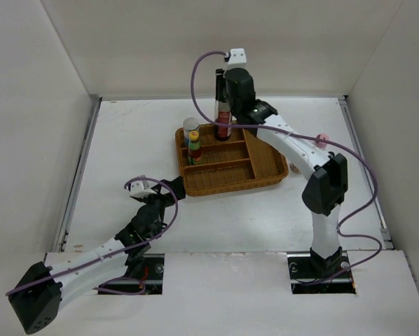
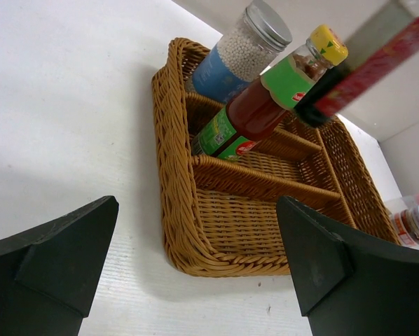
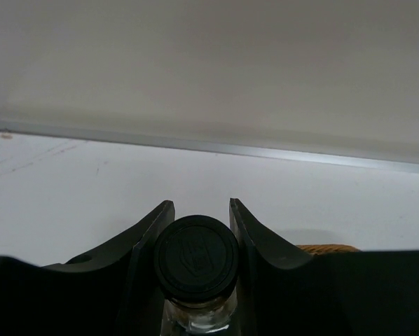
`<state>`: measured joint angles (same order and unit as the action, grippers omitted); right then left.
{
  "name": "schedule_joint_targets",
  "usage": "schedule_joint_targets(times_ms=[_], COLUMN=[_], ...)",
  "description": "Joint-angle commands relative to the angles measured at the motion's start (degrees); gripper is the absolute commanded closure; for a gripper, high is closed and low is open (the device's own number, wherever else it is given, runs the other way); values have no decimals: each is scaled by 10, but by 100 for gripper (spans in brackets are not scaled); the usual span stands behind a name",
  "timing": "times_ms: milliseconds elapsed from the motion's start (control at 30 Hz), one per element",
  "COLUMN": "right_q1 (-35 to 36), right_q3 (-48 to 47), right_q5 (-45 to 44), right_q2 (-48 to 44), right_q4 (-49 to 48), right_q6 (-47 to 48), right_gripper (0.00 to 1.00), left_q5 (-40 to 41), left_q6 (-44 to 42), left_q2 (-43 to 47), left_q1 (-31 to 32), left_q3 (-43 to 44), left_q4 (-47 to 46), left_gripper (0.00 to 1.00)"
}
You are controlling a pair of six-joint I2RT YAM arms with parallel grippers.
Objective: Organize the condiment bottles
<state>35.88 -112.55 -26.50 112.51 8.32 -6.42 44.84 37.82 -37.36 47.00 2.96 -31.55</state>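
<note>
The dark-red bottle should next go to the left in the top view with my right gripper, then down to the empty spot beside the silver-lidded jar [image 1: 190, 126], where I should let go of it.
My right gripper [image 1: 224, 89] is shut on the neck of the tall black-capped dark-red bottle [image 1: 223, 124], which stands upright over the back row of the brown wicker tray [image 1: 237, 187]. In the right wrist view its black cap [image 3: 195, 255] sits between both fingers [image 3: 150, 231]. A silver-lidded jar [image 1: 190, 126] and the yellow-capped red sauce bottle [image 1: 194, 148] stand in the tray's left end. A pink-capped bottle [image 1: 324, 136] peeks from behind the right arm. My left gripper [image 1: 171, 190] hangs open by the tray's near left corner, holding nothing.
The tray's near compartments [image 2: 244, 224] hold nothing. In the left wrist view a small lidded jar [image 2: 414, 225] stands on the table past the tray's right side. White walls close in the table on the left, back and right.
</note>
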Motion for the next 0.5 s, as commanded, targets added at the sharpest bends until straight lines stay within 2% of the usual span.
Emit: schedule_joint_targets(times_ms=[0, 200, 467], right_q1=[15, 37, 57], right_q3=[-61, -56, 35], right_q5=[5, 5, 0], right_q2=[7, 38, 32], right_q4=[-82, -95, -124], right_q6=[-11, -14, -31], right_gripper=[76, 76, 71], left_q5=[3, 3, 4], left_q6=[4, 4, 4], left_q2=[6, 5, 9], left_q1=[1, 2, 7], left_q3=[-29, -29, -29], left_q4=[-26, -26, -28], left_gripper=[0, 0, 0])
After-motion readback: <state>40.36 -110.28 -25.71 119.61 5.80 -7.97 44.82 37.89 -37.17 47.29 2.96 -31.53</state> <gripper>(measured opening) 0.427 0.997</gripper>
